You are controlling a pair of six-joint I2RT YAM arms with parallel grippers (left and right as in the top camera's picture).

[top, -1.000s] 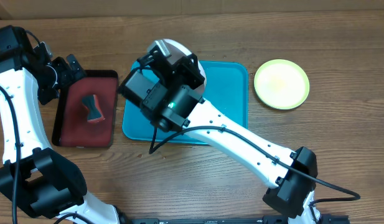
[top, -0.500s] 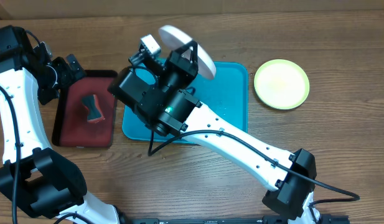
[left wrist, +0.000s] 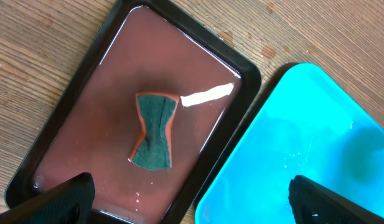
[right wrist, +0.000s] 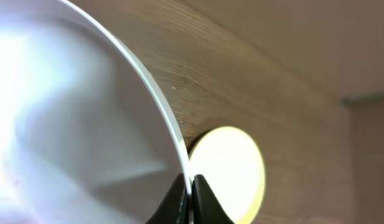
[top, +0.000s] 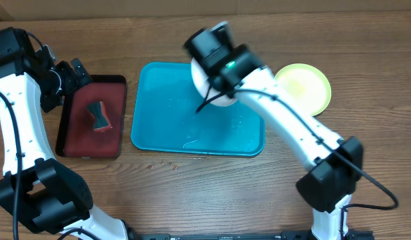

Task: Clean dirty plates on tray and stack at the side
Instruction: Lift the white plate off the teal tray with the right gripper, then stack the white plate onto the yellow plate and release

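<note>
I will next swing my right gripper to its right in the overhead view, over the yellow-green plate (top: pixel 302 89), which lies flat below. Then I will level the white plate, lower it and release it.
My right gripper (top: pixel 217 75) is shut on the rim of the white plate (top: pixel 214 99) and holds it tilted on edge above the right part of the teal tray (top: pixel 166 113). In the right wrist view the fingers (right wrist: pixel 190 188) pinch the white plate's edge (right wrist: pixel 73 124). The yellow-green plate (top: pixel 302 89) lies flat on the table right of the tray and also shows in the right wrist view (right wrist: pixel 232 167). The light blue plate is out of view. My left gripper (top: pixel 73 71) is open and empty above the dark red tray; it also shows in the left wrist view (left wrist: pixel 192 205).
A dark red, black-rimmed tray (top: pixel 75 130) with a green and orange sponge (top: pixel 97 115) lies left of the teal tray. The left wrist view shows the sponge (left wrist: pixel 155 130) and the teal tray's wet corner (left wrist: pixel 304 143). Water drops lie on the teal tray.
My right arm swung from the tray's left side to its right side, carrying the white plate toward the yellow-green plate. The tray's floor is now uncovered. The left arm has not moved.
</note>
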